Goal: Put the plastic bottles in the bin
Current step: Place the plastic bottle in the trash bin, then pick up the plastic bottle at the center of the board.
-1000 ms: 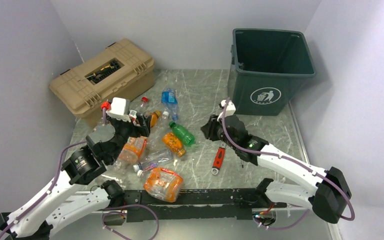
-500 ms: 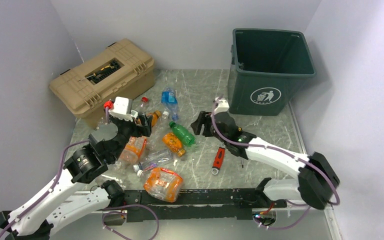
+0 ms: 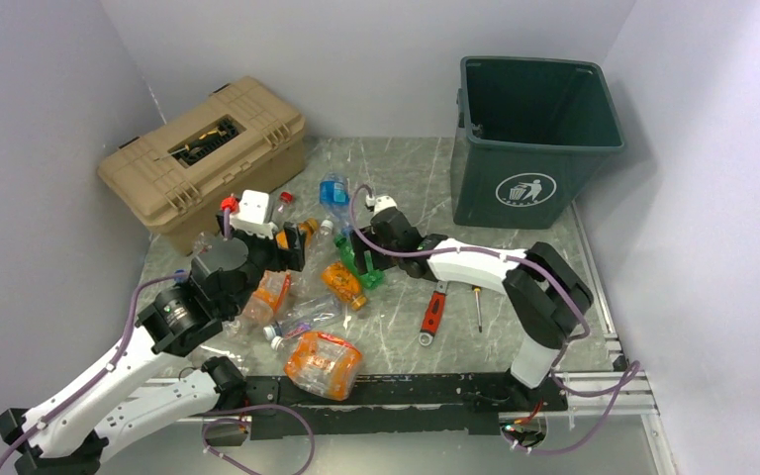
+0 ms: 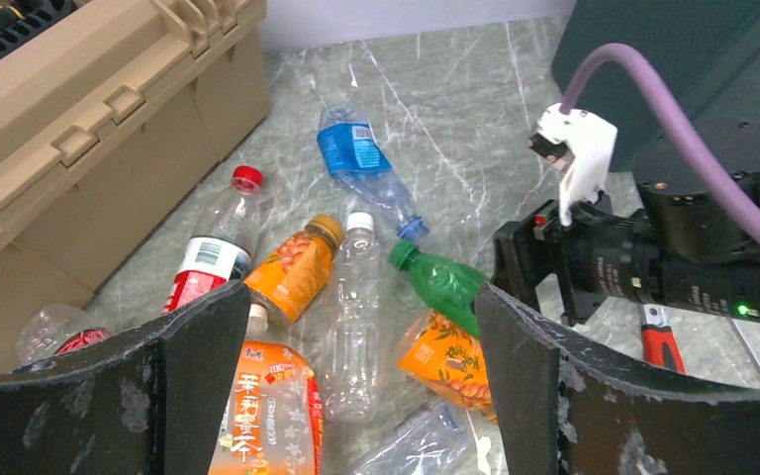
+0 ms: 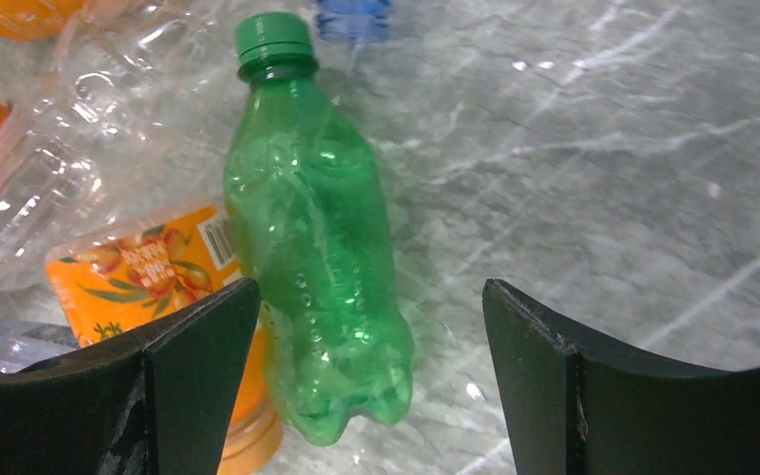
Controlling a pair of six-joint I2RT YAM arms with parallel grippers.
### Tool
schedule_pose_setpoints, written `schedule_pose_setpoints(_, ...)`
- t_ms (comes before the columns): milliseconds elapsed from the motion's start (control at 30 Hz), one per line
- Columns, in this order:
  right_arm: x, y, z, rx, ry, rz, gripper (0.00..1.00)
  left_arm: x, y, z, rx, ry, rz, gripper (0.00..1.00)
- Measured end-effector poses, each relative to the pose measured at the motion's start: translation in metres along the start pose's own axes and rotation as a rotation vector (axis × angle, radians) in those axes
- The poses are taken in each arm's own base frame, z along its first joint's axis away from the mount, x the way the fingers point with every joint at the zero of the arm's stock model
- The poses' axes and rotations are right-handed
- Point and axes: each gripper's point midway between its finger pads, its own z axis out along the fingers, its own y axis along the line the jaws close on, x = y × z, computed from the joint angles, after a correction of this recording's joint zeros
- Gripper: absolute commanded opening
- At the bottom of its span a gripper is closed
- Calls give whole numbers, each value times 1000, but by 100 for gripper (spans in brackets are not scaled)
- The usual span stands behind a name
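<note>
The green bottle's base (image 3: 373, 281) (image 5: 344, 381) is below, already between the open fingers of my right gripper, so the gripper will go down over it next and close across its sides.
Several plastic bottles (image 3: 302, 287) lie in a heap left of the table's centre. The green bottle (image 3: 361, 265) (image 5: 317, 267) (image 4: 445, 282) lies at the heap's right edge, cap pointing away. My right gripper (image 3: 366, 259) (image 5: 368, 297) is open, its fingers either side of that bottle's base without touching it. My left gripper (image 3: 282, 247) (image 4: 361, 292) hangs open above a clear bottle (image 4: 356, 307) and an orange tea bottle (image 4: 262, 406), holding nothing. The dark green bin (image 3: 534, 139) stands at the back right.
A tan toolbox (image 3: 203, 153) (image 4: 79, 129) stands at the back left, close to the heap. A red-handled wrench (image 3: 433, 315) and a screwdriver (image 3: 478, 307) lie right of the bottles. A big crushed orange bottle (image 3: 323, 363) lies near the front rail. Walls enclose the table.
My right arm has swung left from beside the wrench to the green bottle, and its jaws are open. The left gripper has crept slightly farther over the heap.
</note>
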Motion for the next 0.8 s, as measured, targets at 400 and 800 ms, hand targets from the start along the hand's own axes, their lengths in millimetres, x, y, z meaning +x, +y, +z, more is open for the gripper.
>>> schedule_pose_setpoints(400, 32, 2, 23, -27, 137, -27, 75, 6, -1, 3, -4, 24, 15, 89)
schedule_pose_setpoints(800, 33, -6, -6, -32, 91, -33, 50, 6, -1, 3, -4, 24, 14, 91)
